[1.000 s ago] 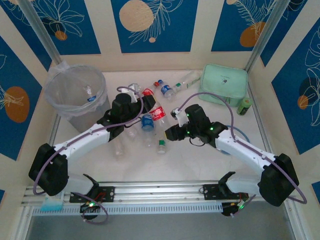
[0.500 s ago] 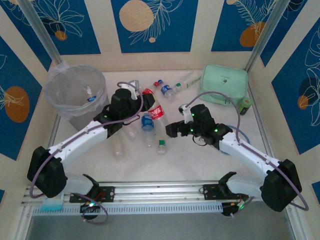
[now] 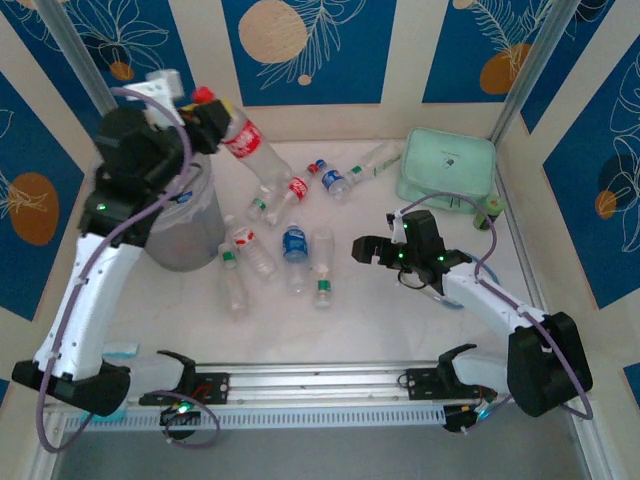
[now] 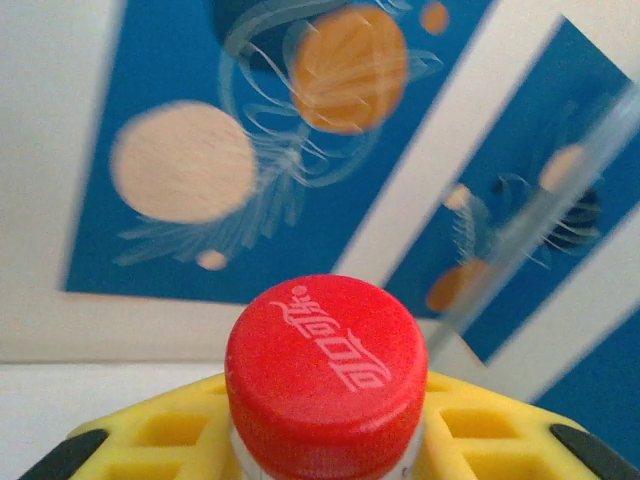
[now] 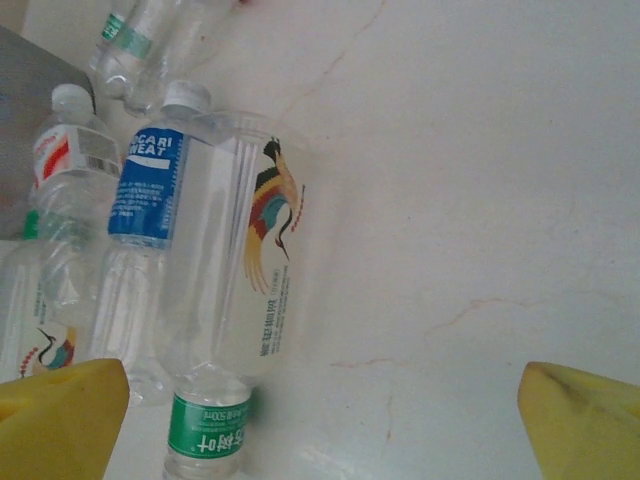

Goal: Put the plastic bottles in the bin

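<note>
The bottle is still high above the bin's rim, with its bottom pointing away from the bin. I should next tilt my left gripper downward and bring the cola bottle [image 3: 243,136] down into the grey bin's opening [image 3: 192,186] to release the bottle's neck.
My left gripper [image 3: 207,122] is raised high at the back left, shut on the neck of a red-labelled cola bottle [image 3: 243,136]. The bottle sticks out to the right above the grey bin [image 3: 178,240], which the arm partly hides. In the left wrist view its red cap [image 4: 325,375] sits between my yellow fingers [image 4: 160,435]. My right gripper [image 3: 362,250] hovers open over the table, right of several plastic bottles lying there [image 3: 293,245]. The right wrist view has a blue-labelled bottle [image 5: 145,190], a clear bird-print bottle [image 5: 235,260] and a green-labelled one [image 5: 205,430]; the right gripper [image 5: 325,430] holds nothing.
A mint green zip case [image 3: 447,165] lies at the back right with a small dark green can [image 3: 487,212] beside it. More bottles [image 3: 335,180] lie near the back wall. A blue-tubed stethoscope lies on the table [image 5: 470,200] under and to the right of my right gripper.
My left arm has lifted the cola bottle off the table and swung it up and left to above the bin. My right gripper has drawn back a little to the right.
</note>
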Controlling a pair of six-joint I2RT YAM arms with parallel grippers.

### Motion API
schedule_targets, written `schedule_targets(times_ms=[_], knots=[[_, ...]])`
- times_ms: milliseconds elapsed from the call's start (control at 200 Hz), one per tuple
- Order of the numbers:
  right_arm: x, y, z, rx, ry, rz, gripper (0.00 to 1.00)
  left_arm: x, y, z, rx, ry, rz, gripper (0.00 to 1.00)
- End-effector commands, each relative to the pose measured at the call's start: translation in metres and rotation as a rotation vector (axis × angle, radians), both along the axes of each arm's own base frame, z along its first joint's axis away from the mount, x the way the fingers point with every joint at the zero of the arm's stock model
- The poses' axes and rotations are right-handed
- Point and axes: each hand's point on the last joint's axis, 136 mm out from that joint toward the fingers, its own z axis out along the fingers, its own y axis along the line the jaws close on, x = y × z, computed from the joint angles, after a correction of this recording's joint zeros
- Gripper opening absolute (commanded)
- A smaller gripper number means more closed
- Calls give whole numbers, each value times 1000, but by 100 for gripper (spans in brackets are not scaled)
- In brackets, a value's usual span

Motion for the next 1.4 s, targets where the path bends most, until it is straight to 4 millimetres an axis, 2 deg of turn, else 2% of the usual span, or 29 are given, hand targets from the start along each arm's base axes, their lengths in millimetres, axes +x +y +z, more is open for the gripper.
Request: schedule_targets(times_ms=[0, 130, 355, 465, 555, 685, 906, 1166, 1391], knots=[[1, 6, 4, 62, 1, 9, 100, -5, 32, -5, 75, 40, 61, 0], [0, 1, 6, 57, -10, 2, 100, -11, 72, 11, 40, -15, 163, 0], [0, -3, 12, 94, -22, -7, 100, -20, 155, 14, 52, -10, 509, 0], [-1, -4, 11, 101, -19, -5, 100, -22, 178, 6, 65, 3, 627, 0], [-3, -5, 10, 96, -17, -2, 100, -13, 189, -7, 112, 48, 677, 0], [-3, -7, 9, 101, -20, -5, 100, 10, 196, -44, 187, 151, 687, 0], [-3, -10, 13, 89, -24, -5, 100, 41, 179, -114, 250, 255, 547, 0], [3, -13, 24, 68, -44, -6, 100, 55, 167, -204, 235, 407, 451, 0], [3, -12, 25, 72, -24, -9, 100, 52, 161, -251, 252, 499, 406, 0]])
